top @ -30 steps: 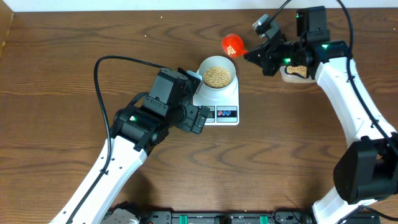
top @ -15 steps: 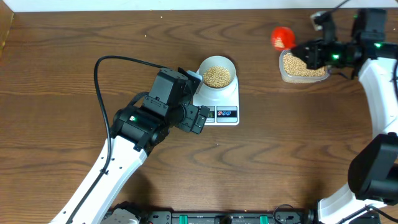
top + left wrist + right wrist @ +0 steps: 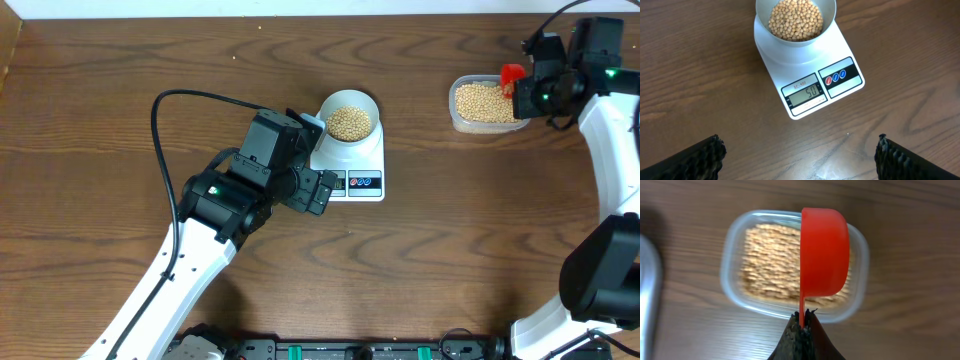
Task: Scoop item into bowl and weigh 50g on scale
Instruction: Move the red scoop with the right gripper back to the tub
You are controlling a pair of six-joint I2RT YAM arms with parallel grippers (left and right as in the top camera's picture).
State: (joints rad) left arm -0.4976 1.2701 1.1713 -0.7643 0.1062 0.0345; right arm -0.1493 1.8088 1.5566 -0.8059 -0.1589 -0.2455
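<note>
With the scale [image 3: 355,165] at target weight, I will next bring my right gripper left in the overhead view over the tub's beans, turn it and release the scoop.
The white bowl [image 3: 349,118] full of tan beans [image 3: 348,122] sits on the white scale [image 3: 355,165]. In the left wrist view the bowl [image 3: 795,22] is at the top and the scale [image 3: 810,75] has its display [image 3: 807,93] reading 50. My left gripper [image 3: 800,155] is open and empty, just in front of the scale. My right gripper [image 3: 803,316] is shut on the handle of a red scoop [image 3: 824,252], tipped on its side over the clear tub of beans [image 3: 775,262]. In the overhead view the scoop [image 3: 512,75] is over the tub's right end [image 3: 487,104].
The clear plastic tub stands at the far right of the wooden table [image 3: 100,120]. The left arm's black cable [image 3: 165,150] loops over the table to the left of the scale. A white edge [image 3: 647,295] shows at the left of the right wrist view.
My right gripper has carried the red scoop from beside the bowl to the right, over the tub, and turned it onto its side. The left arm has not moved.
</note>
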